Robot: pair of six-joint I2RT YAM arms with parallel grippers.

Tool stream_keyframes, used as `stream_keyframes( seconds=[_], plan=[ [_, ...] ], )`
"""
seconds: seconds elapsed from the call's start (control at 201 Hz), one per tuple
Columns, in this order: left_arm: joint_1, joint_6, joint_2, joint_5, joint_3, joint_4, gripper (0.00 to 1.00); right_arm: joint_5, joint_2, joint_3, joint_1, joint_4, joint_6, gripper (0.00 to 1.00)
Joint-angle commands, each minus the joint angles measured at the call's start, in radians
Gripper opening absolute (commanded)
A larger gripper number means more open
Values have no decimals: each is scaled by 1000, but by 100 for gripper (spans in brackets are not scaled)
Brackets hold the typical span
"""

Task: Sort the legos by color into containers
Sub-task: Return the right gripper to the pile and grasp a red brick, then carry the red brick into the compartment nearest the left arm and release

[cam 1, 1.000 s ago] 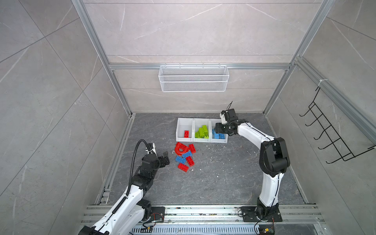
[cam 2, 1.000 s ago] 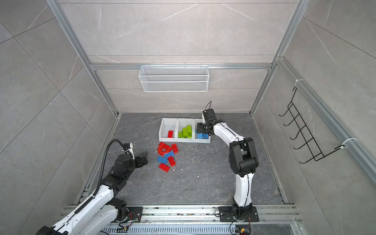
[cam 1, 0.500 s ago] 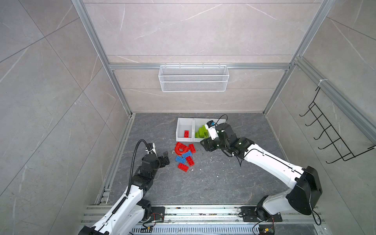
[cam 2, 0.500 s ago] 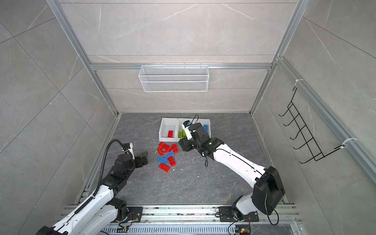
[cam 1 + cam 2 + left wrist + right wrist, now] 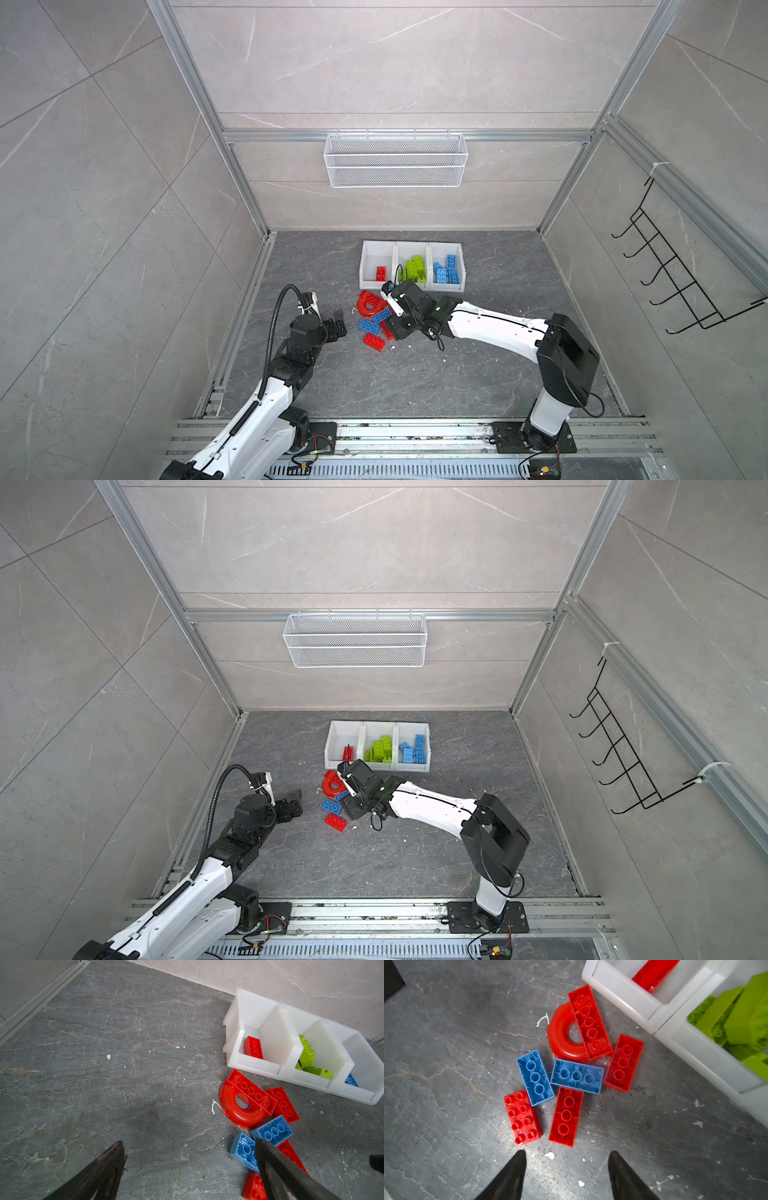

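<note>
The upturned red brick lies below, so my right gripper will next lower its open fingers toward the pile, clear of the blue bricks, and close across the red brick's loose end (image 5: 389,334) (image 5: 563,1129).
Three joined white containers (image 5: 376,249) stand at the back: one red lego (image 5: 380,273) in the left one, lime green legos (image 5: 417,268) in the middle, blue legos (image 5: 446,270) in the right. In front lies a loose pile: a red arch (image 5: 560,1043), two blue bricks (image 5: 534,1077) lying studs down, and several red bricks (image 5: 522,1118). My right gripper (image 5: 566,1154) hangs open and empty over the floor at the pile's near edge. My left gripper (image 5: 189,1141) is wide open and empty, just left of the pile (image 5: 370,326).
A white wire mesh basket (image 5: 395,166) hangs on the back wall, high above the floor. A black hook rack (image 5: 681,282) is on the right wall. White crumbs dot the grey floor. A metal rail (image 5: 415,432) runs along the front.
The right arm has swung from the right-hand container forward and left to the loose pile, its jaws just as wide. The left arm has not moved.
</note>
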Motion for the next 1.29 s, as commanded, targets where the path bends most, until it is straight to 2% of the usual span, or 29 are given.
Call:
stream_keyframes(
  seconds=[0.0,0.269,0.488,0.746,1.125,1.289],
  plan=[
    [2,3,-6,-17,1,34,100,33,56,38,8,3,11,65],
    [3,4,-15,-21,-1,31,100,89,194,83,23,20,42,64],
    [2,-1,-29,-19,2,24,100,95,239,99,23,45,72,60],
    [2,-1,-39,-18,-5,24,100,103,259,63,19,86,107,43],
    [2,-9,3,3,-9,54,100,141,85,-71,14,95,142,25],
    [3,-11,-4,21,-8,58,100,115,-4,-96,0,83,149,19]
  ],
)
